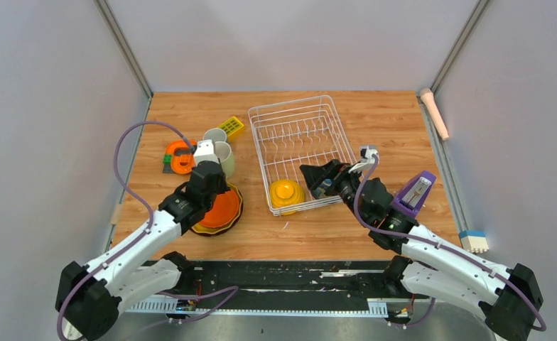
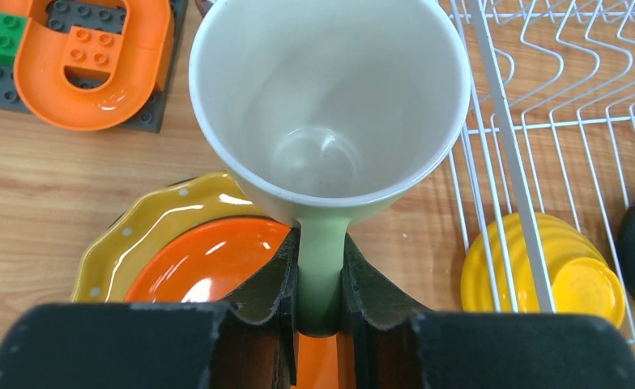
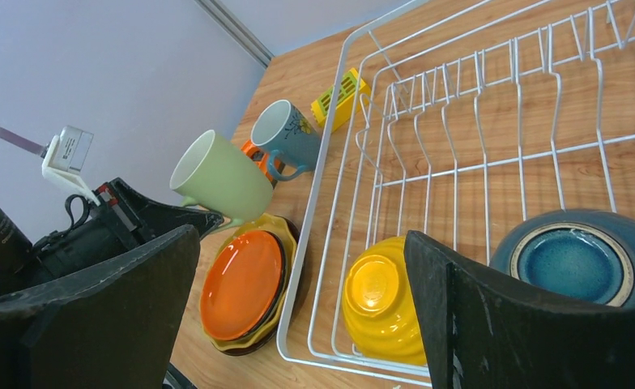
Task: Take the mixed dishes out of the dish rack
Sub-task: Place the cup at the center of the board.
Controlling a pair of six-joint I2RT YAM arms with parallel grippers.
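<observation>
Next, my left gripper shifts over, lowers and releases the pale green mug, since bare table beside the rack lies below it and to its right in the top view.
My left gripper (image 2: 322, 261) is shut on the handle of the pale green mug (image 2: 330, 105), which hangs tilted just above the stack of plates (image 1: 222, 207), orange on yellow on dark brown. The blue mug (image 3: 286, 134) stands behind it, left of the dish rack (image 1: 290, 102). A yellow bowl (image 1: 287, 194) lies upside down in the rack's near left corner. Beside it, a dark bowl (image 3: 577, 259) lies upside down in the rack. My right gripper (image 3: 302, 243) hovers open over the rack's near end, above those two bowls, with nothing between its fingers.
An orange round gadget (image 1: 180, 156) on a grey base lies left of the mugs. A small yellow studded brick (image 1: 231, 126) sits by the rack's far left corner. A pink cylinder (image 1: 434, 112) and a blue-and-white block (image 1: 473, 240) lie along the right wall.
</observation>
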